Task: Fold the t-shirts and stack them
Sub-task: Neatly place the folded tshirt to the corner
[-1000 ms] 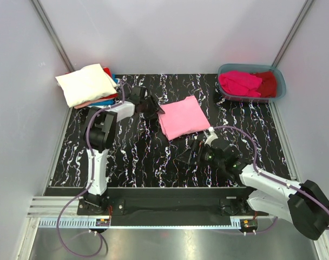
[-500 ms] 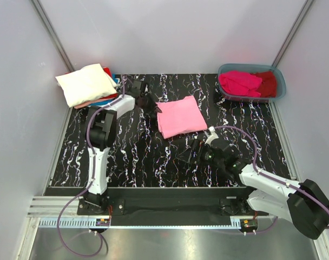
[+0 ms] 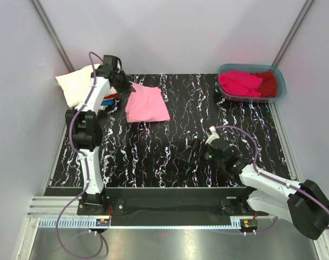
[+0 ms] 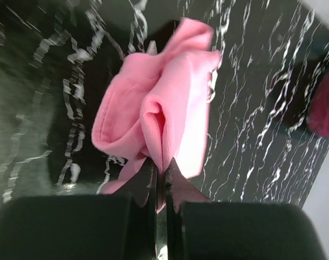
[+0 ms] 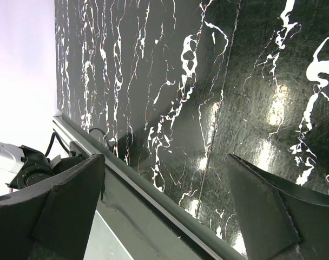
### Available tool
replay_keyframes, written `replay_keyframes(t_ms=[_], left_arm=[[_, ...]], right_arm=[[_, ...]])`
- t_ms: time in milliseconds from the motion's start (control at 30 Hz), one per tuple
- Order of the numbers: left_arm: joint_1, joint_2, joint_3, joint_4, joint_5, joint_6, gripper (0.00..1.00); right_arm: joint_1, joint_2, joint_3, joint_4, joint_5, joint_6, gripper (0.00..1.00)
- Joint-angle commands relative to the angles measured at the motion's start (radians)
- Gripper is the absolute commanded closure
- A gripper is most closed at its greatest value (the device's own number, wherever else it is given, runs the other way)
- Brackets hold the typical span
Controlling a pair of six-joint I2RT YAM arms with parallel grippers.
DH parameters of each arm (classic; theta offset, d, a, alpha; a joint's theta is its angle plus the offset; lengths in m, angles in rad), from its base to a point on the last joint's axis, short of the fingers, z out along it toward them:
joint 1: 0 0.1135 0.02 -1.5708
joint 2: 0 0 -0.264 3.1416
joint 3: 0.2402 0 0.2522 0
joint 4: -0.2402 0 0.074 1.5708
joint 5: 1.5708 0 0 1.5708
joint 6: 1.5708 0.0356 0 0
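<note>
I should raise my left gripper until the hanging pink t-shirt clears the cream-white t-shirt (image 3: 82, 84), on its left in the top view, then move over its top and release.
The folded light pink t-shirt (image 3: 146, 104) hangs bunched from my left gripper (image 3: 124, 86), which is shut on its edge just right of the stack. In the left wrist view the pink cloth (image 4: 164, 108) is pinched between the closed jaws of that gripper (image 4: 162, 169), above the table. The stack at the far left corner has a cream-white t-shirt (image 3: 82, 84) on top, with red and blue edges (image 3: 107, 99) showing beneath. My right gripper (image 3: 192, 155) rests low near the table's front, open and empty (image 5: 164, 200).
A grey-blue tub (image 3: 280, 80) at the far right corner holds a magenta t-shirt (image 3: 239, 82) and a dark red one (image 3: 268, 83). The black marbled table (image 3: 208, 108) has grey walls on three sides. A metal rail (image 5: 153, 200) runs along the front edge.
My left gripper closed on the pink t-shirt's left edge and carried it left and back, from the table's middle to beside the stack. The right arm stayed put.
</note>
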State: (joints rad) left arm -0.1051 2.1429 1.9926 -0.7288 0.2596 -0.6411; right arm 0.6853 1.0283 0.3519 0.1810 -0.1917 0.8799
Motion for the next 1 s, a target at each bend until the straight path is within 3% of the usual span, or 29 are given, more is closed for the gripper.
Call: replay_keyframes(t_ms=[0,200,467,967], left_arm=[[0.039,-0.028,0.173,-0.110,-0.019,0.063,1.00],[0.104,-0.014,0.383,-0.164,0.021,0.096,1.00],[0.183,-0.043,0.437,-0.057,0.072,0.158,0.93],[0.332,0.034,0.520,0.069,0.191,0.084,0.87]], right_arm=[[-0.001,-0.004,0.004,0.014,0.035,-0.002,0.00],[-0.001,-0.004,0.004,0.015,0.037,-0.006,0.00],[-0.003,0.006,0.006,0.021,0.031,-0.010,0.00],[-0.003,0.007,0.002,0.031,0.028,-0.009,0.00]])
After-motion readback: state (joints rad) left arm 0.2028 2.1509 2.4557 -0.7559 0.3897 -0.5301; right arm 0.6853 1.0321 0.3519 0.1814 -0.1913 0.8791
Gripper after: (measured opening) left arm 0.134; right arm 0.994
